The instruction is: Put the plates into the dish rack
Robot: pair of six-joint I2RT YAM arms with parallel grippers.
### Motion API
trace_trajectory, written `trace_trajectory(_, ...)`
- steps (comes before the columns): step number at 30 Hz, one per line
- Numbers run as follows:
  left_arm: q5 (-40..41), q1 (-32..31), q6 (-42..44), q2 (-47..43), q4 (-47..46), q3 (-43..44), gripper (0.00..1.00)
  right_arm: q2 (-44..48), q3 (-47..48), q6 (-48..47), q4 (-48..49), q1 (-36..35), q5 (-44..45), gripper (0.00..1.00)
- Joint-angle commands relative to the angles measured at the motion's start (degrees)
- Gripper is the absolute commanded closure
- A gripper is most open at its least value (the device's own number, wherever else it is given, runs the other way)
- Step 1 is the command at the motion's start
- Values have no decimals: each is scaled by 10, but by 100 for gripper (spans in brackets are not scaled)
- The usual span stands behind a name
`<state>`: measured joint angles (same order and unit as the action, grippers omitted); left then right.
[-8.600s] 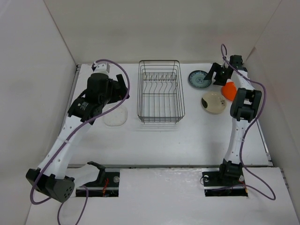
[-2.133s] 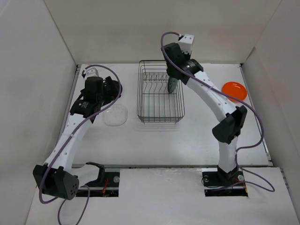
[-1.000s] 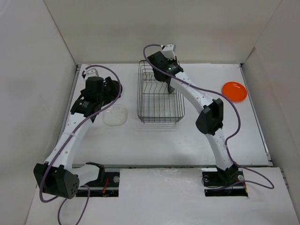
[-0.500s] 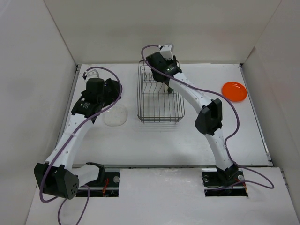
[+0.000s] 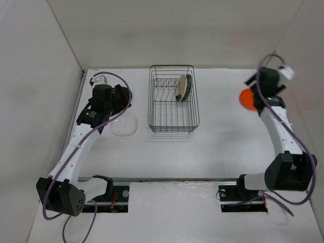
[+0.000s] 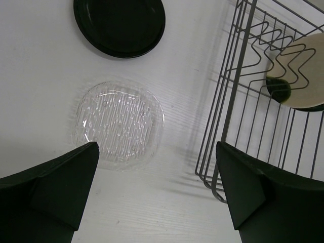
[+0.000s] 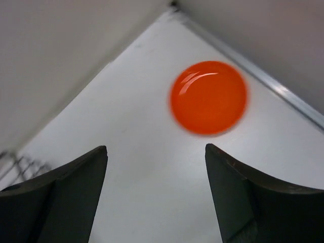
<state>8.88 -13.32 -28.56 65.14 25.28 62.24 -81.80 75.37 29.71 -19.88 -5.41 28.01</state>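
My right gripper should lower next onto the orange plate's rim facing the wall's edge strip, as the bare table between them has room for a finger outside the plate.
The black wire dish rack (image 5: 172,119) stands at the back middle. A cream plate (image 5: 180,88) stands upright among its tines, with the dark teal plate (image 5: 188,85) right behind it. The clear plate (image 5: 124,124) lies flat left of the rack. My left gripper (image 5: 115,101) hovers above it, open and empty (image 6: 157,192). The left wrist view shows the clear plate (image 6: 120,124), the black plate (image 6: 120,25) beyond it, the rack (image 6: 230,101) and the cream plate (image 6: 298,71). My right gripper (image 5: 256,90) hovers open and empty (image 7: 156,152) over the orange plate (image 5: 246,99), which lies flat (image 7: 208,97).
White walls enclose the table on the left, back and right. The orange plate lies close to the right wall's edge strip (image 7: 283,91). A corner of the rack (image 7: 20,164) shows at the right wrist view's lower left.
My right arm has left the rack, leaving the cream plate standing beside the teal one, and swung to the far right above the orange plate. My left arm has barely moved.
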Motion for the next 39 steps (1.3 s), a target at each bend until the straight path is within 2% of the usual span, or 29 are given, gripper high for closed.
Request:
trace_trajectory(1,-15,3,4,-26,-29,-5,0,50,-164,128,148,121,-185,17)
trace_trajectory(2,-24,8,4,-27,-29,-11,0,50,-190,136,148,161,-210,17)
trace_trajectory(5,-37,8,4,-27,-35,-11,0,24,-203,142,155,202,-229,17)
trace_trajectory(10,-28,8,4,-27,-29,-11,0,-48,-206,155,188,293,-326,17)
trace_trajectory(16,9,8,4,-54,-29,-11,0,-130,-151,138,200,307,-326,17)
trace_trajectory(21,38,8,4,-72,-23,-11,0,-174,-123,119,200,312,-308,22)
trace_trajectory(28,38,8,4,-66,-23,0,0,-238,-78,104,171,312,-283,23)
trace_trajectory(34,32,8,4,-55,-23,5,0,-261,-55,104,165,306,-283,29)
trace_trajectory(36,32,8,4,-55,-23,5,0,-273,-38,104,151,306,-274,29)
trace_trajectory(39,32,8,4,-55,-17,10,0,-299,-2,104,107,300,-262,34)
